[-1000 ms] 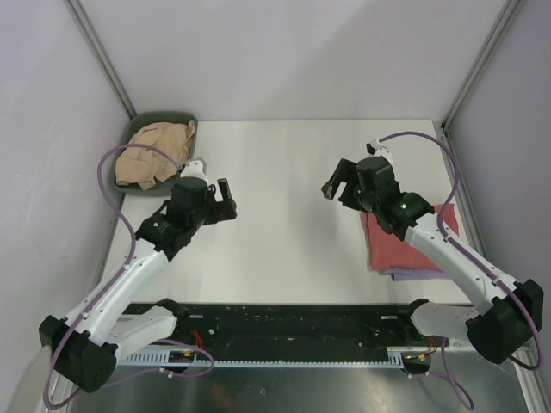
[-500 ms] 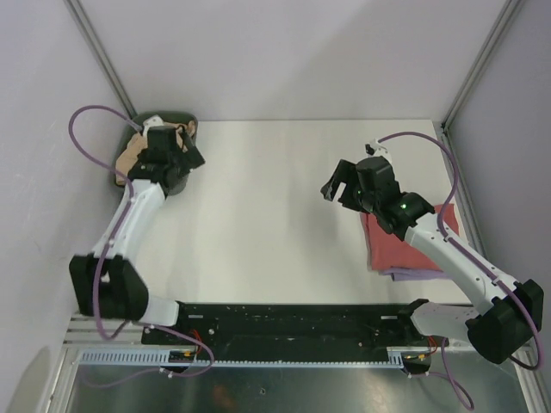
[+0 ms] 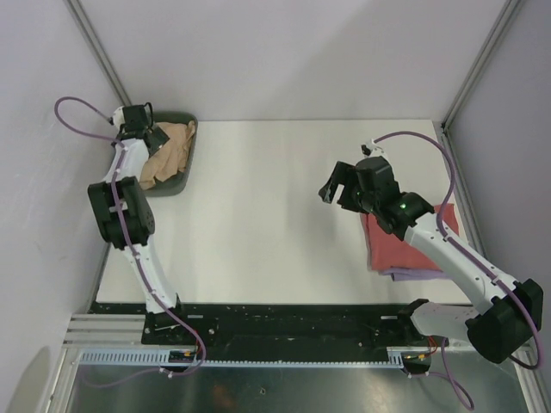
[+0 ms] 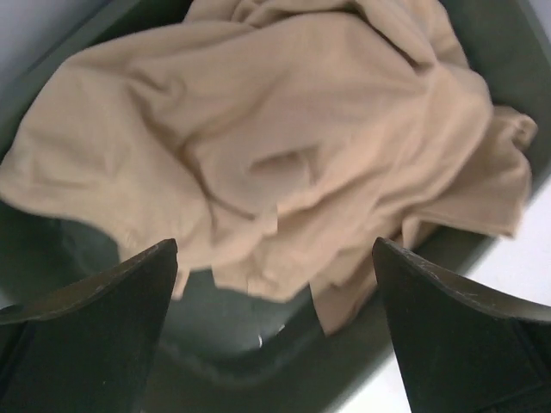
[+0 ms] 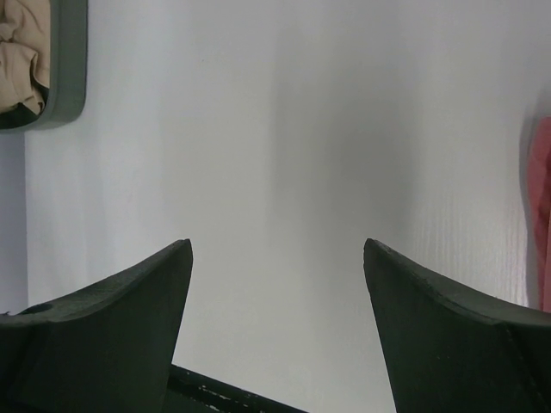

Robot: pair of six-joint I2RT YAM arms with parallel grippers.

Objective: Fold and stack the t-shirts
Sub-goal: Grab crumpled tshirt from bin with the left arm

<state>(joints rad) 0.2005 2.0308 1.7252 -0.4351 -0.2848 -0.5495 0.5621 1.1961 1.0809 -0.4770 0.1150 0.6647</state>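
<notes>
The left gripper moves down into the tray onto a fold [image 3: 166, 157] [image 4: 277, 182] next, since the tan t-shirt lies crumpled in raised folds beneath its open, empty fingertips.
A crumpled tan t-shirt [image 3: 175, 148] lies in the dark green tray [image 3: 175, 186] at the back left corner. My left gripper [image 3: 152, 135] hangs open just over the tray's left side. In the left wrist view the tan t-shirt [image 4: 284, 129] fills the frame beyond the open left gripper [image 4: 274, 247], with nothing between the fingers. At the right, a folded coral-red t-shirt [image 3: 411, 243] lies on a folded pale lavender t-shirt [image 3: 415, 275]. My right gripper [image 3: 337, 186] hovers open over bare table left of that stack, and the right gripper [image 5: 275, 247] holds nothing.
The white table [image 3: 275, 206] has walls close at the left, back and right. The tray's rim [image 4: 284, 370] passes under the left fingers. In the right wrist view the tray [image 5: 71, 69] sits far left and the coral-red shirt's edge [image 5: 541, 215] far right.
The left arm has swung from mid-table back and left to the tray and now hangs over the tan t-shirt. The right arm has barely moved. Both grippers stayed open.
</notes>
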